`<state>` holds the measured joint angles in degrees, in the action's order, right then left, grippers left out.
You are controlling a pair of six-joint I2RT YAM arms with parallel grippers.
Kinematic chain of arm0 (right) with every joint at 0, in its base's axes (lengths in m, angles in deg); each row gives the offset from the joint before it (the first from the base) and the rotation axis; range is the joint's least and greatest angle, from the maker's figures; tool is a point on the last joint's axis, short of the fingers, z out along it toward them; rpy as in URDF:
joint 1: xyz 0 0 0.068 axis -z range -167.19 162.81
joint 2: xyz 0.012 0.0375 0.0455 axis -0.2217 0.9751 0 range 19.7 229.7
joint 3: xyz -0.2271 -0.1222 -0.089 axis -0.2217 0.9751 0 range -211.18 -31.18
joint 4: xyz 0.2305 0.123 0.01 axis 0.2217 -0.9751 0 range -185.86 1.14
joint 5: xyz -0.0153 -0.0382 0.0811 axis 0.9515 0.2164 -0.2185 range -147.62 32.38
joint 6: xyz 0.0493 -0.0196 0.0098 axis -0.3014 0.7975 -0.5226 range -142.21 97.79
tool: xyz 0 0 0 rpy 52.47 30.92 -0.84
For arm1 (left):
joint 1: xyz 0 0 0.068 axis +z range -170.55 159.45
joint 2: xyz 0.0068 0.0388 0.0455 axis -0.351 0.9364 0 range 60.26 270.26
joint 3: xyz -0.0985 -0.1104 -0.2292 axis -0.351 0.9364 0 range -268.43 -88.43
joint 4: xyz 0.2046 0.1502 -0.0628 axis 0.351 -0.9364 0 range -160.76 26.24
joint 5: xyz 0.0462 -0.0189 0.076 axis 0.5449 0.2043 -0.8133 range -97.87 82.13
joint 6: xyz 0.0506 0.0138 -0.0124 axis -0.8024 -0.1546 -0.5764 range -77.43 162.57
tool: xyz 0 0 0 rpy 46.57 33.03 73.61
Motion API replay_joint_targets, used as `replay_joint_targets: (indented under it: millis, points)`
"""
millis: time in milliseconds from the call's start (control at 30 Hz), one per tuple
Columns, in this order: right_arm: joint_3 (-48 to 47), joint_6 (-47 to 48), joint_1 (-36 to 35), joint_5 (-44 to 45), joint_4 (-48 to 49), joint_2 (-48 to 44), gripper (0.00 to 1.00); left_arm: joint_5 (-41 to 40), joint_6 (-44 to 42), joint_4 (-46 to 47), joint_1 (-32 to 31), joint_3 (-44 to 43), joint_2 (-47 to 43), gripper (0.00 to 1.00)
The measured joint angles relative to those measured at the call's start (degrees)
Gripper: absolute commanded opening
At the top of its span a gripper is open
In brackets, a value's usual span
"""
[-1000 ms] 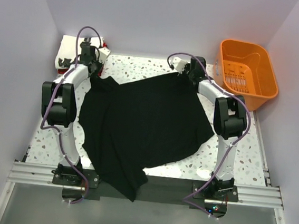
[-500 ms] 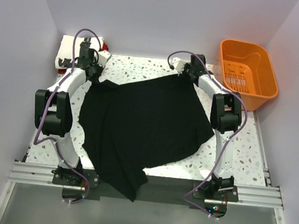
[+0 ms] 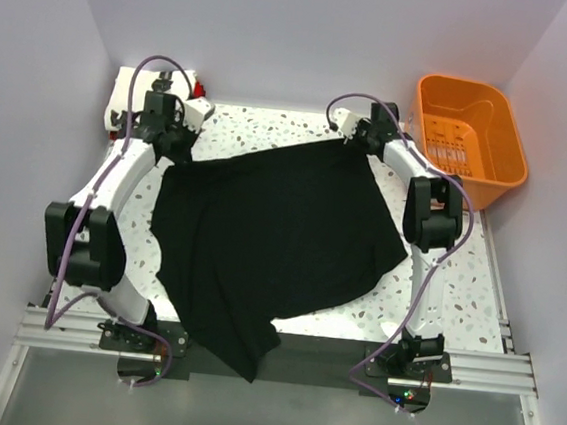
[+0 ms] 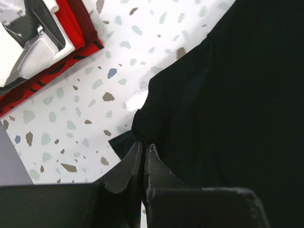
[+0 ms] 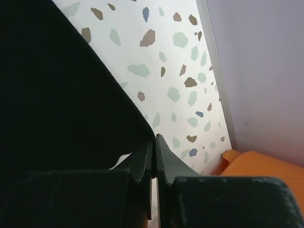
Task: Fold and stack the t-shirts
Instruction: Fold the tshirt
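Next, my left gripper draws the pinched corner over the black cloth (image 4: pixel 228 95) back and toward the shirt's middle and releases it there, since the shirt lies spread unfolded.
The large black t-shirt (image 3: pixel 272 231) lies spread over the speckled table (image 3: pixel 437 288), its near hem hanging off the front edge. My left gripper (image 3: pixel 176 150) is shut on its far-left corner, and the left wrist view shows the fingertips (image 4: pixel 138 148) pinching black cloth (image 4: pixel 228 95). My right gripper (image 3: pixel 351 142) is shut on the far-right corner, closed on the black cloth edge (image 5: pixel 61 95). A folded white t-shirt with black print (image 4: pixel 28 42) rests on a red t-shirt (image 4: pixel 76 28) at the far left corner (image 3: pixel 134 96).
An orange plastic basket (image 3: pixel 468 140) stands at the far right, beside the right gripper, and its rim (image 5: pixel 259 164) shows in the right wrist view. Walls enclose the table on the left, back and right. A metal rail (image 3: pixel 271 347) runs along the near edge.
The left arm has folded back, its elbow swinging to the front and to the left. Both grippers kept their hold, and the shirt's far edge is now drawn straighter between them.
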<state>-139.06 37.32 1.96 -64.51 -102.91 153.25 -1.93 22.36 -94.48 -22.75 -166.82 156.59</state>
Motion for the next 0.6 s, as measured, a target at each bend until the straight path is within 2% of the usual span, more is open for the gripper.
replay_joint_targets:
  millis: [267, 600]
  points:
    - [3.4, 2.1, 2.7, -2.6, -3.0, -4.7, 0.0, 6.5, -0.3, -8.1, -7.6, 2.6, -16.4, 0.0]
    - [12.9, 8.8, 5.2, -6.4, -6.4, -13.9, 0.0, 12.4, -1.8, -17.2, -19.7, 14.0, -19.5, 0.0]
